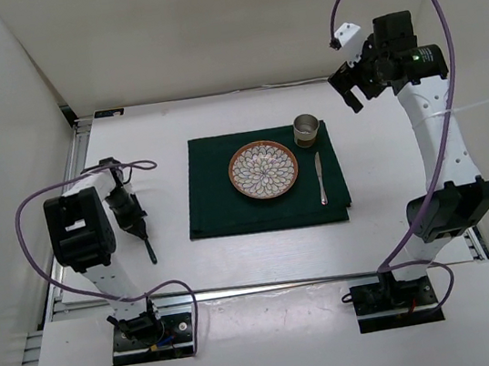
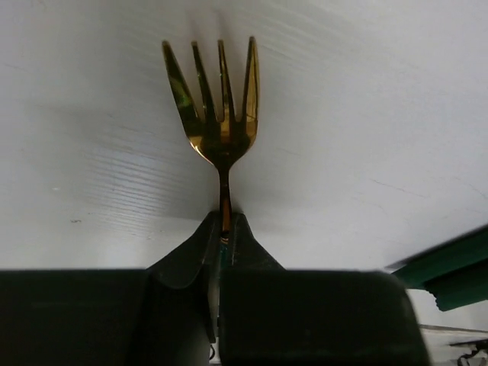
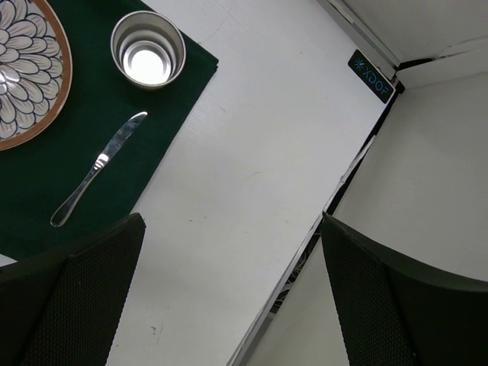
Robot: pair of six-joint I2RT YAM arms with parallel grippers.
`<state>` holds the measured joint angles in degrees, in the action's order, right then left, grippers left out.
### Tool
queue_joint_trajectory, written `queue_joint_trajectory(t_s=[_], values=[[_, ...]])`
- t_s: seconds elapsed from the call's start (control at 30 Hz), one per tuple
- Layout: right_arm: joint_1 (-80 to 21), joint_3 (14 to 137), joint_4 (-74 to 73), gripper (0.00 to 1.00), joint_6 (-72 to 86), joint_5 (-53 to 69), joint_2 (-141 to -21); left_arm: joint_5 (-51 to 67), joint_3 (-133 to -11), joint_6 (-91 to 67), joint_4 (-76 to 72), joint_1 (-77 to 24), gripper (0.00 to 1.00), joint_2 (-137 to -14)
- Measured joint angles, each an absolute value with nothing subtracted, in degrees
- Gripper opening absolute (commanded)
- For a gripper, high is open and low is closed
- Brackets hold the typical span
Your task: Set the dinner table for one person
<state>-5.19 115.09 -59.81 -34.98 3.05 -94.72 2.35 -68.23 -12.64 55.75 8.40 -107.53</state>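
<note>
Next, my left gripper carries the fork (image 2: 217, 114) to the right in the top view and releases it on the bare cloth beside the plate, since the knife lies opposite.
My left gripper (image 1: 138, 231) is shut on the handle of a gold fork (image 2: 217, 114), tines pointing away from the jaws, just over the white dinner table (image 1: 391, 179), left of the dark green cloth (image 1: 231, 213). The fork shows dark in the top view (image 1: 150, 250). On the cloth lie a patterned plate (image 1: 264, 169), a metal cup (image 1: 307, 130) at its far right and a knife (image 1: 320, 178) on its right. My right gripper (image 1: 349, 92) is open and empty, raised above the table's far right. Its view shows the cup (image 3: 147, 49), the knife (image 3: 95, 168) and the plate (image 3: 23, 69).
White walls enclose the table on the left, back and right. A metal rail (image 1: 242, 287) runs along the near edge by the arm bases. The cloth's corner (image 2: 450, 263) shows at the right of the left wrist view. The table's right edge (image 3: 335, 198) runs below my right gripper.
</note>
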Motion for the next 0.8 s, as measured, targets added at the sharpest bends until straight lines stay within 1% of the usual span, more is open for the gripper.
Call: queue_joint_trajectory(t_s=[0.13,0.2,0.4,0.47,0.6,0.8], values=[[-5.04,115.09,-59.83,1.00,-35.18,1.65,-94.72,1.93,-69.04,-12.73,56.49,7.38,0.10,-107.48],[-4.64,115.09,-59.83,1.00,-35.18,1.39,-94.65,2.92,-71.66,-12.36,57.91,6.83,0.10,-107.46],[-3.11,112.40,-59.37,1.00,-35.14,0.08,-92.84,11.14,-91.46,-11.90,59.96,0.36,0.10,-105.97],[-3.01,110.61,-59.44,1.00,-35.14,-0.14,-91.61,15.59,-95.24,-12.45,59.31,-2.98,0.10,-105.10],[-2.96,108.92,-59.20,1.00,-35.16,-1.19,-90.24,23.00,-96.88,-14.00,59.53,-9.39,0.10,-105.67],[-2.85,107.63,-58.46,1.00,-35.14,-1.80,-89.03,28.08,-97.95,-16.05,59.02,-16.67,0.10,-115.15]])
